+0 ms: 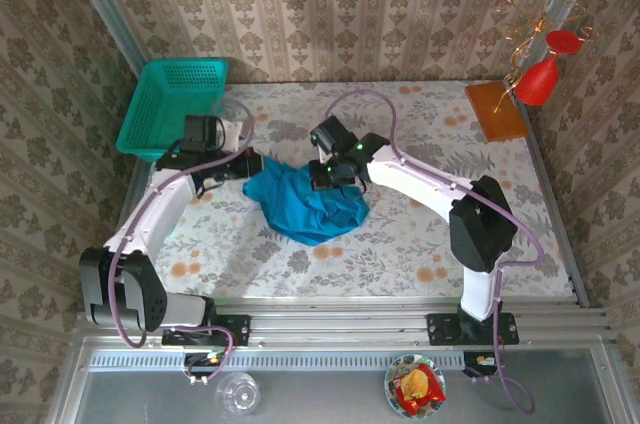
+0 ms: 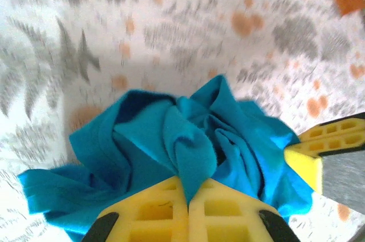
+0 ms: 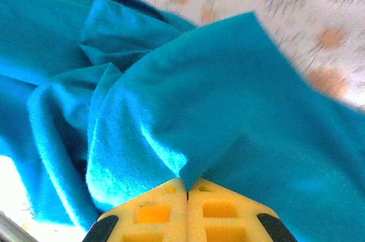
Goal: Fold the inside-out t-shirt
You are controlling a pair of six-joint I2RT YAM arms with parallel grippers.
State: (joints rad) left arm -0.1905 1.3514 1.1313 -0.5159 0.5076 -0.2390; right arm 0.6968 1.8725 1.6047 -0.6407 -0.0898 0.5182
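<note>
I should lift my left gripper to spread the bunched t-shirt. Then, with the gripper still raised, I should let go of the fold at the heap's basket-side edge [image 1: 263, 177], which is now between its fingers.
The inside-out t-shirt [image 1: 303, 204] lies bunched in a crumpled blue-teal heap at the middle of the table. My left gripper [image 1: 250, 165] is at the heap's upper left edge, and in the left wrist view its yellow fingers [image 2: 154, 213] are shut on a pinched fold of the t-shirt [image 2: 188, 145]. My right gripper [image 1: 325, 176] is at the heap's upper right, shut on a fold of the cloth [image 3: 228, 116], which rises from between its yellow fingers [image 3: 219, 210]. The right gripper's yellow finger [image 2: 328, 156] also shows in the left wrist view, beside the heap.
A teal mesh basket [image 1: 170, 104] stands at the back left of the floral tablecloth [image 1: 420, 244]. An orange-brown board [image 1: 495, 109] lies at the back right, with a red vase [image 1: 540, 74] beside it. A glass [image 1: 236, 394] and a bowl [image 1: 415, 386] sit below the rail.
</note>
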